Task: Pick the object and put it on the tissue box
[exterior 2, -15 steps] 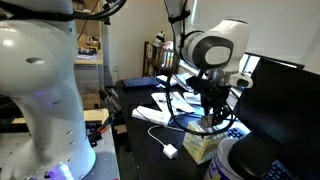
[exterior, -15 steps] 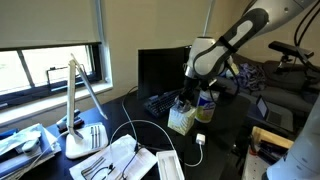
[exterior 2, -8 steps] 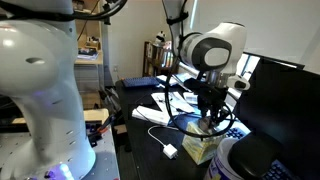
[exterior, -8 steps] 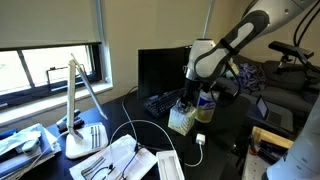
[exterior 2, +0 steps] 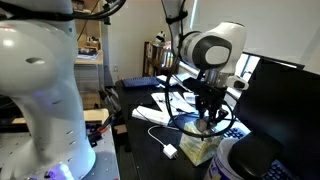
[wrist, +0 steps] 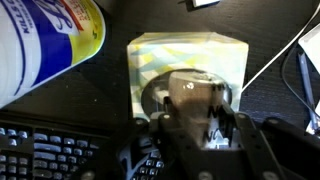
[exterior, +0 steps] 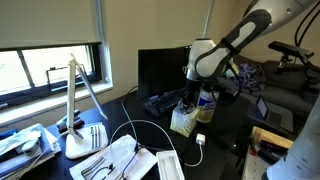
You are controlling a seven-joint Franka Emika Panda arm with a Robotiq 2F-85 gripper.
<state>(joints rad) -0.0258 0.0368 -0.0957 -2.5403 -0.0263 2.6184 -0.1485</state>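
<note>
My gripper should move up slightly, staying over the tissue box's top (exterior: pixel 184 110) (wrist: pixel 187 58), and let go of the small tan object, because the box is already right below it.
The tissue box (wrist: pixel 190 55) is a small pale greenish-white cube on the dark desk, directly below my gripper in the wrist view. It shows in both exterior views (exterior: pixel 181 122) (exterior 2: pixel 199 149). My gripper (wrist: pixel 197 112) is shut on a small tan and silvery object (wrist: pixel 186 92) with dark lettering and holds it just over the top of the box. In the exterior views the gripper (exterior: pixel 187 101) (exterior 2: pixel 208 119) points straight down at the box. The frames do not show whether the object touches the box.
A black-lidded jar with a yellow label (wrist: pixel 40 40) (exterior: pixel 205 106) stands right beside the box. A black keyboard (wrist: pixel 50 150) (exterior: pixel 160 103) and a dark monitor (exterior: pixel 160 70) lie behind. A white cable (exterior: pixel 150 128), a desk lamp (exterior: pixel 78 100) and papers (exterior: pixel 115 160) are nearby.
</note>
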